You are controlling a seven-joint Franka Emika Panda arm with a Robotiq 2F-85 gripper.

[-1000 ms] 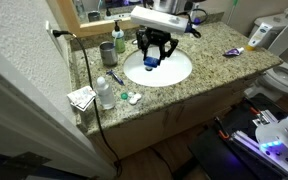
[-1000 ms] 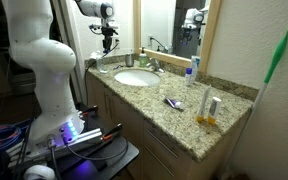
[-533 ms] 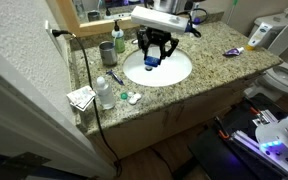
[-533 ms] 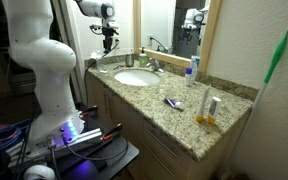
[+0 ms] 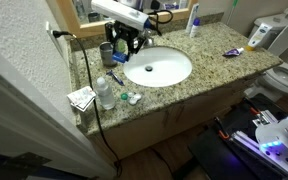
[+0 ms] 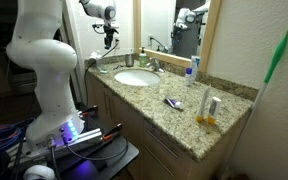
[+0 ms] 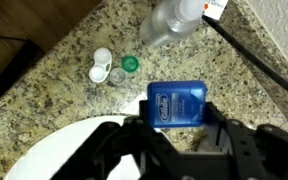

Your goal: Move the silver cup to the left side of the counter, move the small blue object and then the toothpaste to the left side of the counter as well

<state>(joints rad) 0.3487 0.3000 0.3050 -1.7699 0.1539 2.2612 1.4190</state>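
I will next move my gripper down to the bare granite (image 5: 113, 85) (image 7: 192, 70) beside the clear bottle and let go of the small blue object there, since the counter is open.
My gripper (image 7: 176, 112) is shut on the small blue object (image 7: 176, 102), a little blue box with a label, which sits between the two black fingers (image 7: 217, 122). In an exterior view the gripper (image 5: 122, 50) hangs over the left part of the counter (image 5: 214, 68), just right of the silver cup (image 5: 106, 52). The toothpaste (image 5: 232, 52) lies flat at the counter's far right and shows again as the toothpaste (image 6: 172, 102) near the front edge.
Below the gripper lie a white and green lens case (image 7: 112, 68), a clear bottle (image 7: 170, 20) and a black cable (image 7: 256, 62). The white sink (image 5: 158, 68) is to the right. A tall white tube (image 5: 194, 20) stands at the back.
The arm has swung from above the sink to the left side of the counter, carrying the small blue object. Nothing else has moved.
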